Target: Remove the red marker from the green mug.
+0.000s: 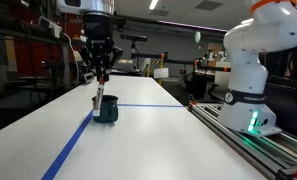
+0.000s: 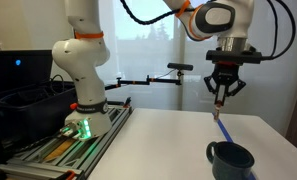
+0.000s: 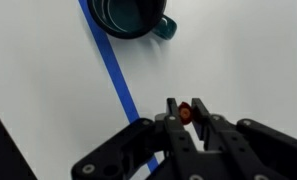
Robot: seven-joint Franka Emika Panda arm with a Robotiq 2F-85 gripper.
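Note:
My gripper is to lower the red marker (image 1: 97, 97) next, beside the mug's handle and slightly back toward my base, and let go of it there, because the white tabletop below is open.
The dark teal-green mug (image 1: 107, 109) stands on the white table next to a blue tape line; it also shows in an exterior view (image 2: 231, 159) and at the top of the wrist view (image 3: 134, 16). My gripper (image 1: 100, 72) hangs beside the mug, shut on the red marker (image 1: 97, 97), which points down from the fingers and is clear of the mug. In an exterior view the gripper (image 2: 221, 92) holds the marker (image 2: 219, 108) beside the mug. In the wrist view the marker's red end (image 3: 186, 113) sits between the fingertips (image 3: 185, 108).
A blue tape line (image 1: 73, 150) runs along the white table (image 1: 168, 140). The robot's white base (image 2: 80, 70) stands on a rail at the table's side. A black bin (image 2: 18, 100) lies beyond it. Lab clutter fills the background.

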